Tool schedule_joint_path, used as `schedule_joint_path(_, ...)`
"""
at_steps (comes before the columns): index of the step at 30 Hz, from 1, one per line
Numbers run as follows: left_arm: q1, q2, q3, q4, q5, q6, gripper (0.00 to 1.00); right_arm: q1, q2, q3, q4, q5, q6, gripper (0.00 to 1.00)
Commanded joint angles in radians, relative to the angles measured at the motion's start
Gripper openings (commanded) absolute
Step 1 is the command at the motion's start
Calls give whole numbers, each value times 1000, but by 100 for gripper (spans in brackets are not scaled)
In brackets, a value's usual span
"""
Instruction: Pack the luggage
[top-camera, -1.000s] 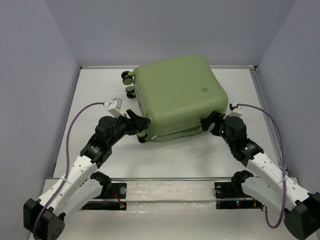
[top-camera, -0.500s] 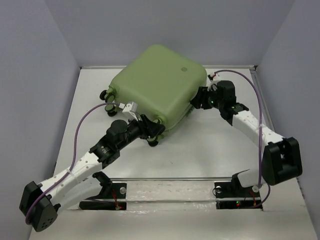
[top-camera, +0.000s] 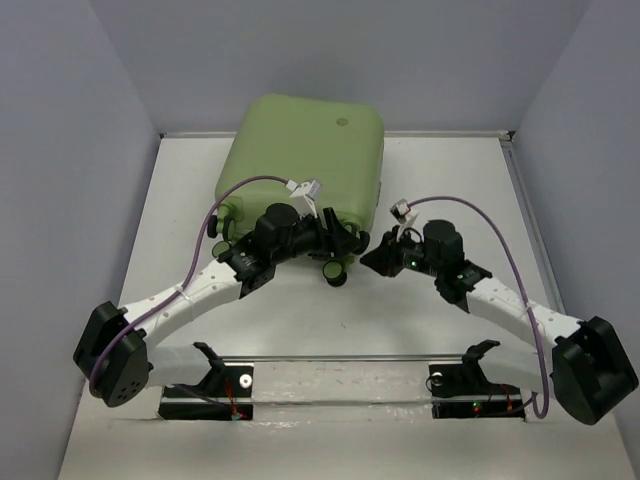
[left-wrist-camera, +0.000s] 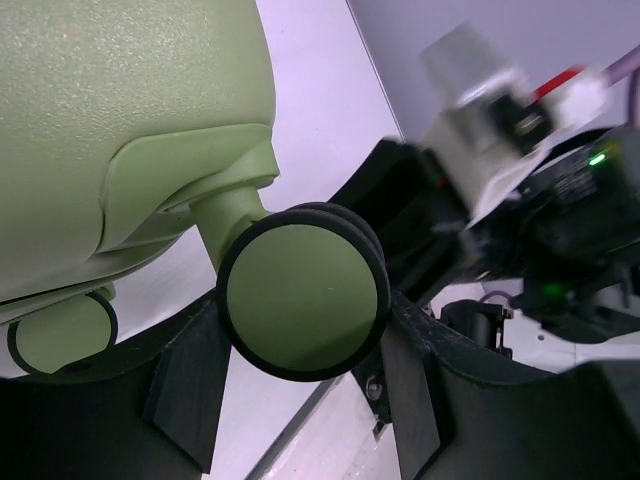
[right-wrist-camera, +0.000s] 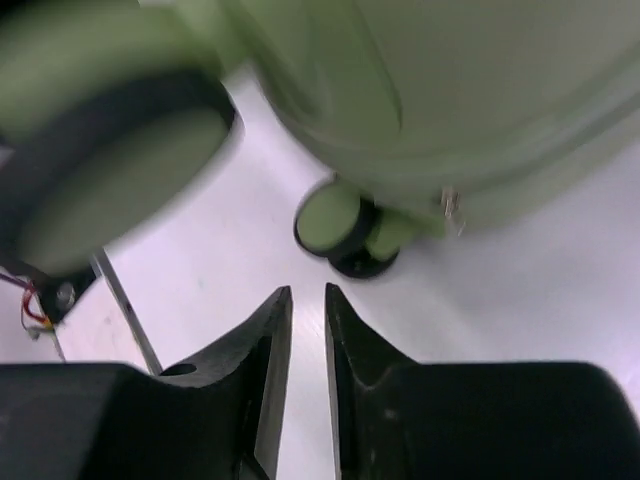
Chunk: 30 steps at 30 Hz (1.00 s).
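Observation:
My left gripper will drag the suitcase's wheel to the right in the top view, toward the bare tabletop, and let go, because there is more room on that side of the tabletop.
The luggage (top-camera: 300, 150), a sage-green hard-shell suitcase, is closed and lies flat on the table with its wheeled end facing the arms. My left gripper (top-camera: 335, 245) is shut on one green-and-black caster wheel (left-wrist-camera: 303, 290) at the case's near corner; the wheel fills the space between both fingers. A second caster (left-wrist-camera: 55, 340) shows at the lower left of that view. My right gripper (top-camera: 370, 255) hovers low just right of that corner, its jaws a thin gap apart with nothing between them (right-wrist-camera: 308, 295). Another caster (right-wrist-camera: 335, 225) stands on the table just ahead of it.
White table (top-camera: 450, 180) inside grey enclosure walls. More casters (top-camera: 222, 225) stick out at the suitcase's near left corner. The right arm's wrist (left-wrist-camera: 560, 230) sits close beside my left gripper. A metal rail (top-camera: 340, 358) crosses the near edge by the arm bases.
The suitcase has turned and moved to the back left. My left arm swung right with it. My right gripper left the case's right side, came to the front and narrowed its jaws.

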Motion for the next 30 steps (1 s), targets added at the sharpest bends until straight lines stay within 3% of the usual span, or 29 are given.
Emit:
schedule_joint_path(1, -21, -15, 120, 206, 89, -36, 6, 33, -14, -131, 291, 95, 43, 34)
schedule_joint_path(3, -26, -10, 120, 206, 84, -41, 6, 33, -7, -165, 352, 118, 32, 47)
schedule_joint_path(4, -29, -8, 120, 206, 83, -41, 6, 33, 21, -162, 357, 127, 14, 48)
schedule_joint_path(17, -35, -21, 81, 201, 95, -42, 6, 33, 239, -70, 478, 268, -99, 47)
schedule_joint_path(23, -33, -24, 79, 194, 96, -36, 6, 33, 268, -55, 535, 227, -123, 47)
schedule_joint_path(27, -35, -22, 74, 192, 96, -36, 6, 33, 294, -70, 595, 217, -116, 30)
schedule_joint_path(28, -33, -21, 74, 192, 96, -35, 6, 33, 300, -78, 636, 212, -100, 17)
schedule_joint_path(30, -35, -13, 79, 192, 96, -33, 6, 33, 302, -97, 685, 212, -77, 7)
